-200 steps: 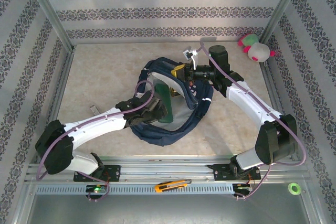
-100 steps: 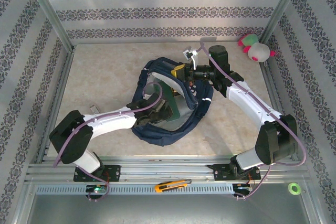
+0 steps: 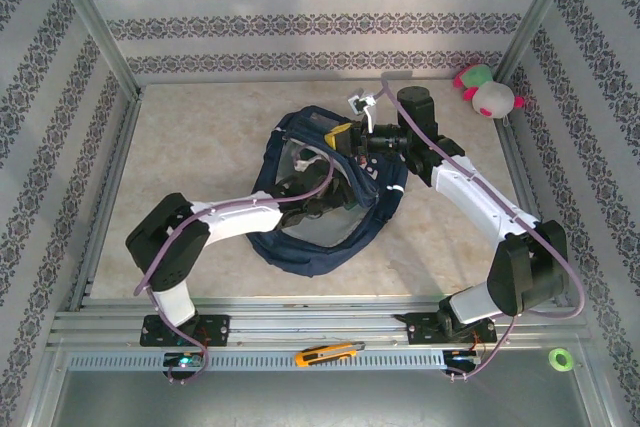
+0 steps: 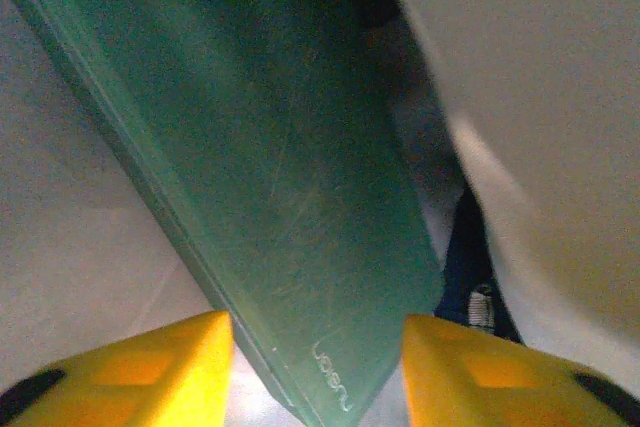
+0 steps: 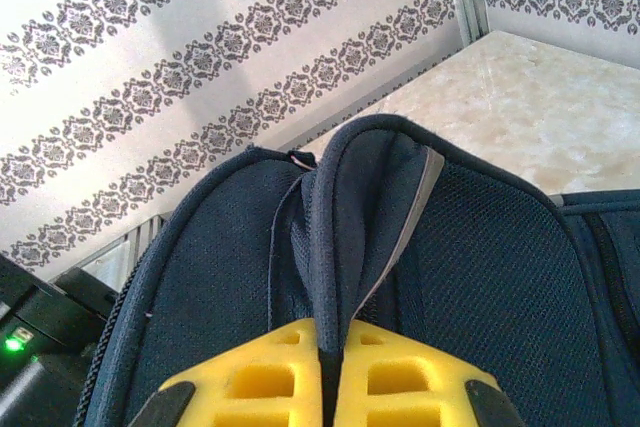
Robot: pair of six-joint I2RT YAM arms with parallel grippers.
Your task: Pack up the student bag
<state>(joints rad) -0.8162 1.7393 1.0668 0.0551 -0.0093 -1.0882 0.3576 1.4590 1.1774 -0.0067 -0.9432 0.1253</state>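
The pale lining lies uncovered back from the fold of the bag in my right gripper and below it. I need to lower the fold back toward the bag's near rim (image 3: 308, 255) next and let it go.
The student bag (image 3: 310, 257), navy with a pale lining, lies open in the middle of the table. My left gripper (image 3: 318, 202) is reached inside it. In the left wrist view its yellow fingers (image 4: 130, 372) stand apart on either side of the lower corner of a dark green book (image 4: 280, 167), which faces the camera against the pale lining. My left gripper (image 4: 315, 377) is open. My right gripper (image 3: 345, 137) is at the bag's far rim. In the right wrist view my right gripper (image 5: 330, 367) is shut on a fold of the student bag (image 5: 480, 247) and holds the rim up.
A pink, green and white plush toy (image 3: 487, 92) sits in the back right corner. An orange utility knife (image 3: 327, 354) lies on the front rail, and a green tape roll (image 3: 560, 357) at the front right. A small grey object (image 3: 178, 209) lies left of the bag.
My left arm has pushed to the right, deeper into the bag, and the green book has gone in with it. Its fingers have widened. The right arm has not moved.
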